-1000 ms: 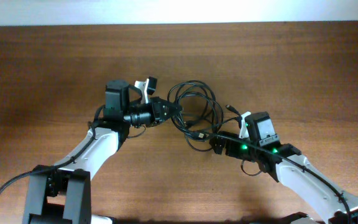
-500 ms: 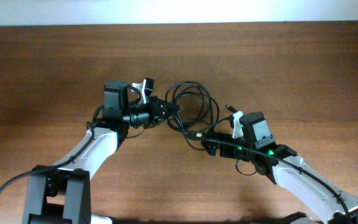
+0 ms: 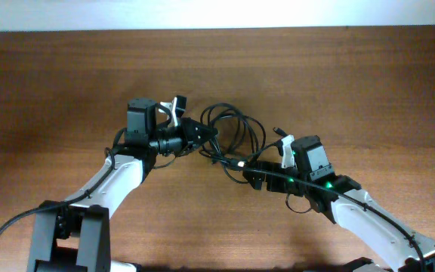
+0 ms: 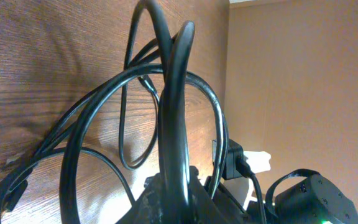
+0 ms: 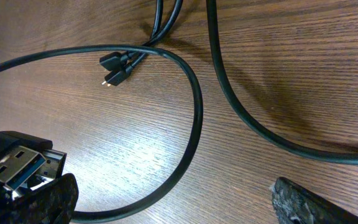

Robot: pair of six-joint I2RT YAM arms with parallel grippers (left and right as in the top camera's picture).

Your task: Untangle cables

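I need to lower my left gripper toward the tangle's near edge (image 3: 217, 153) and release the held cable piece, still raised above the table among loose loops.
The cables (image 3: 236, 130) lie as a loose tangle of black loops at the table's middle. My left gripper (image 3: 205, 136) is at the tangle's left edge, shut on a strand. In the left wrist view that strand (image 4: 171, 112) rises steeply from between the jaws of the left gripper (image 4: 178, 202), with other loops arching round it. My right gripper (image 3: 249, 175) stands open just below the tangle. In the right wrist view one loop (image 5: 194, 112) curves between the wide-apart fingertips (image 5: 48, 199) without touching them. Two small plug ends (image 5: 115, 67) lie side by side farther ahead.
The wooden table (image 3: 368, 83) runs to a pale wall strip (image 3: 217, 13) at the back. The right arm's white and black body (image 3: 312, 162) with green lights sits to the near right of the tangle. It also shows in the left wrist view.
My right gripper has moved left and slightly up, closer under the tangle, then held still. The left gripper has stayed put on its strand; the loops shifted slightly.
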